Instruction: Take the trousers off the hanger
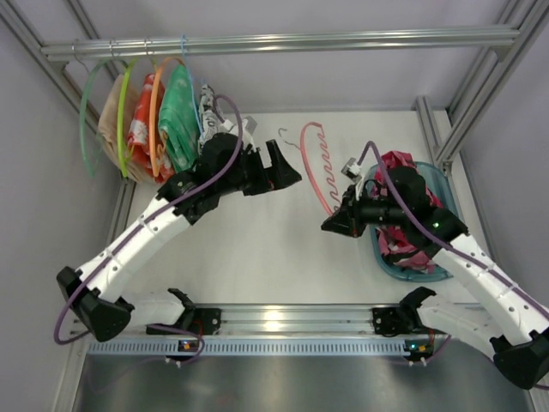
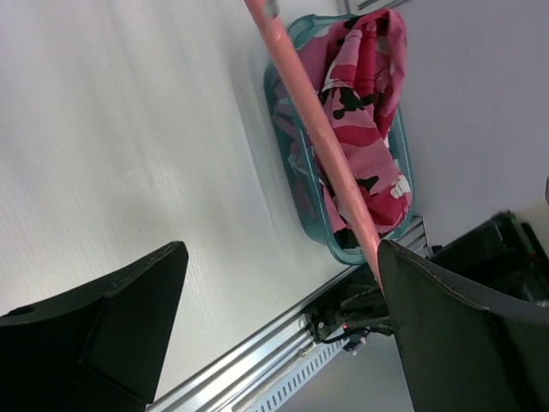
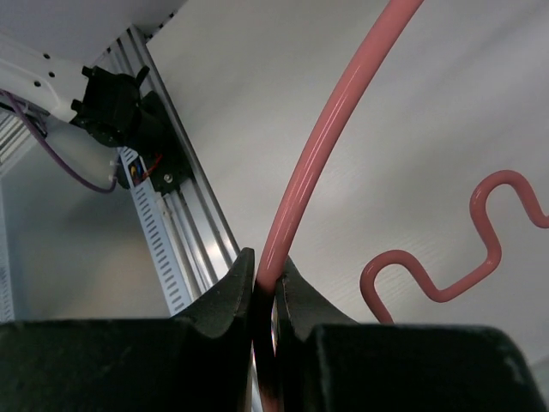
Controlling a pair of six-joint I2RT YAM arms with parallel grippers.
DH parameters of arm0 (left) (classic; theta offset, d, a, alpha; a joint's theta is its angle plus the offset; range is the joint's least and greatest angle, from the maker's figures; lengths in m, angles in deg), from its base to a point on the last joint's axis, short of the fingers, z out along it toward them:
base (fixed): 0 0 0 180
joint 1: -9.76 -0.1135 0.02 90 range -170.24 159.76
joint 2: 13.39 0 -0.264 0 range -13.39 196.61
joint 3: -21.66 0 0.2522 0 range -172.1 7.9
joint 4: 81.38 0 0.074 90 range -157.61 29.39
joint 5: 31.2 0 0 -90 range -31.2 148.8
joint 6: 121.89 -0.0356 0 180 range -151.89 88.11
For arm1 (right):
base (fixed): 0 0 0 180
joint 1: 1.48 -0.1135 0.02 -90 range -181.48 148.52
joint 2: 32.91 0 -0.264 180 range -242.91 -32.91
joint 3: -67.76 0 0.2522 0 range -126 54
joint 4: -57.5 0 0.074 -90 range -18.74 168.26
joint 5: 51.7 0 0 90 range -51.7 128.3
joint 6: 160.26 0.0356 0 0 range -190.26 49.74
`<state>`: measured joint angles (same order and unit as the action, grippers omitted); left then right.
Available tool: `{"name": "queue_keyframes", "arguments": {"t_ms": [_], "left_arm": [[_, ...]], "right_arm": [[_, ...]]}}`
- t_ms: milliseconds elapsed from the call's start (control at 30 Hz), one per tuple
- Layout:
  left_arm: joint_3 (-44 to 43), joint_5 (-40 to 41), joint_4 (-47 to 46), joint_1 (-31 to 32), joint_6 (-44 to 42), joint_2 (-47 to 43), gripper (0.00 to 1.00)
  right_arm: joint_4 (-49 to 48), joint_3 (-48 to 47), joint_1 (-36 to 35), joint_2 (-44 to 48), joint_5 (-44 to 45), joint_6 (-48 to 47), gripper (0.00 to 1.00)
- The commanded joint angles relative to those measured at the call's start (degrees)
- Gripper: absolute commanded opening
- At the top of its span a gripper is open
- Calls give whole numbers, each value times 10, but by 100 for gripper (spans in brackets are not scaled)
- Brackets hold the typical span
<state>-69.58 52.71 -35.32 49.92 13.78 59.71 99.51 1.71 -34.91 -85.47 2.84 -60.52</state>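
My right gripper needs to rise outward next and release the hanger on the bar's empty part (image 1: 352,41), above and outward of its fingers, since the trousers (image 1: 396,160) are off.
The salmon-pink hanger (image 1: 316,168) is bare, with its wavy bar (image 1: 331,160) and metal hook (image 1: 286,137) over the middle of the table. My right gripper (image 1: 333,225) is shut on the hanger's curved arc at its near end; the right wrist view shows the jaws (image 3: 264,262) pinching the arc (image 3: 341,112). The pink camouflage trousers (image 1: 396,160) lie bunched in a teal bin (image 1: 436,177) under my right arm, clear of the hanger. My left gripper (image 1: 288,167) is open and empty left of the hanger. In the left wrist view the arc (image 2: 319,129) runs past the right finger (image 2: 455,326), with the trousers (image 2: 364,103) beyond.
A rail at the back left carries green hangers (image 1: 86,120), an orange hanger (image 1: 154,94) and several garments, among them a green patterned one (image 1: 178,120). An aluminium rail (image 1: 283,319) runs along the near edge. Frame posts stand at the back right (image 1: 433,129).
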Motion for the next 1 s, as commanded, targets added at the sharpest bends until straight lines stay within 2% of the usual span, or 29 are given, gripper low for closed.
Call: {"name": "queue_keyframes", "arguments": {"t_ms": [0, 167, 233, 333, 633, 967], "left_arm": [[51, 12, -92, -1, -71, -66, 98], [49, 27, -94, -10, -196, -110, 98], [28, -23, -95, -12, -248, -112, 98], [13, -81, -103, -12, -287, -115, 99], [-7, -117, -105, -25, -301, -107, 99], [-33, -145, -127, -26, -249, -79, 98]], "right_arm": [[-96, -13, 23, 46, -47, 24, 0], [-144, -76, 49, 52, -92, 91, 0], [-162, -97, 77, 46, -126, 130, 0], [-187, -126, 81, 35, -167, 165, 0], [-274, -203, 100, 0, -160, 283, 0], [-307, -265, 129, -83, -111, 444, 0]]}}
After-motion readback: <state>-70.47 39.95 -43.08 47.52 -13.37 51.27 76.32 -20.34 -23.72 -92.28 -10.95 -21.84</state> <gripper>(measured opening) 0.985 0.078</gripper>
